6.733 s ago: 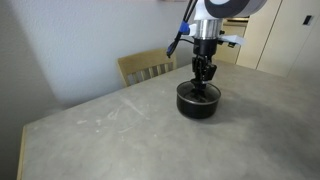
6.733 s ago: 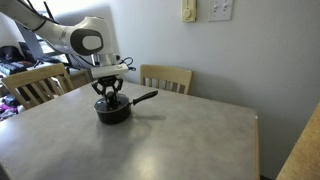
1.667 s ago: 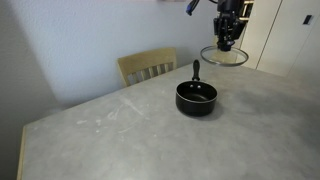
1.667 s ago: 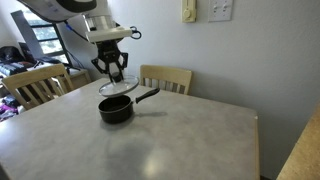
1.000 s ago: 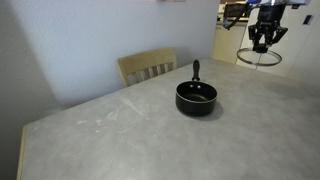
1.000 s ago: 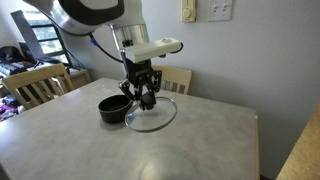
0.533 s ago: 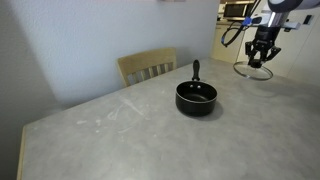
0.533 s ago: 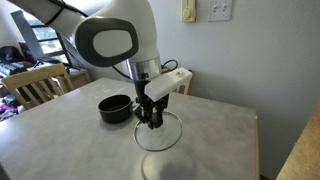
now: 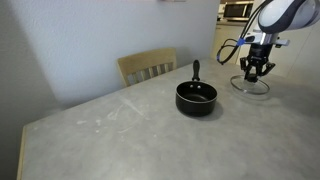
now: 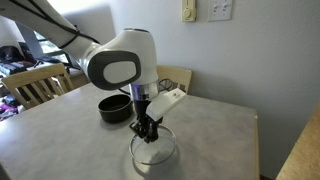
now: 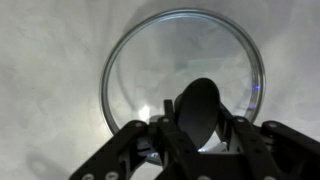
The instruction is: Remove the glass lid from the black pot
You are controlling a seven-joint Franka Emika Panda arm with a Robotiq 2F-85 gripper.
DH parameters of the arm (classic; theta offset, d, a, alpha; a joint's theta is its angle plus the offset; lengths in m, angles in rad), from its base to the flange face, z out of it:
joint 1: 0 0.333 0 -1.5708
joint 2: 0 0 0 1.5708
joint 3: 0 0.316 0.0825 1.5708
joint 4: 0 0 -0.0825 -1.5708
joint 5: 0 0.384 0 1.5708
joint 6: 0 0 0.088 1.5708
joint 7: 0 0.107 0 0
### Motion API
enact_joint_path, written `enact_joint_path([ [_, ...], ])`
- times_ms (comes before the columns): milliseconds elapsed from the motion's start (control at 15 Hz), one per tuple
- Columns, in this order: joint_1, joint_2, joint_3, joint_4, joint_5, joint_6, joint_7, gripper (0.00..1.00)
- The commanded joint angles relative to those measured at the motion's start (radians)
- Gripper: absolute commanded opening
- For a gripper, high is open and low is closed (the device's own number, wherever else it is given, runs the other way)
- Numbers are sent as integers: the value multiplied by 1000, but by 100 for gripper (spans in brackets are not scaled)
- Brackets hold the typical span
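Note:
I need to lower my gripper a little next toward the bare tabletop beneath the lid (image 9: 249,90) and let go of the dark knob, since the lid hangs flat and is well clear of the pot (image 9: 196,99).
The black pot (image 9: 196,99) stands uncovered on the grey table, its stick handle pointing at the chair; it also shows in the other exterior view (image 10: 114,108). My gripper (image 9: 255,71) is shut on the dark knob (image 11: 198,108) of the glass lid (image 9: 252,86). It holds the lid flat, low over the table and well to one side of the pot. The lid (image 10: 153,151) hangs under the gripper (image 10: 148,131) near the table's middle. In the wrist view the gripper (image 11: 198,120) clamps the knob, and the lid's clear disc (image 11: 170,50) and metal rim show around it. I cannot tell whether the lid touches the table.
A wooden chair (image 9: 147,66) stands behind the table beside the pot; its back also shows at the far edge (image 10: 166,77). Another chair (image 10: 35,84) is at the table's end. The grey tabletop (image 9: 110,135) spreads wide around the pot.
My gripper has carried the lid farther from the pot and lowered it from mid-air to just over the table. The pot has not moved.

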Motion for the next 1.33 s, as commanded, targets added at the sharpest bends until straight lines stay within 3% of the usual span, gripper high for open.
enact_joint_path([
  [0, -13, 31, 13, 19, -20, 23, -16, 16],
  [800, -16, 72, 16, 38, -50, 18, -14, 16],
  [867, -16, 71, 16, 38, -52, 18, -14, 20],
  [933, -16, 70, 16, 37, -55, 16, -16, 66],
  [1133, -17, 65, 16, 39, -60, 12, -18, 78],
  [1267, -18, 56, 17, 38, -60, 10, -18, 94],
])
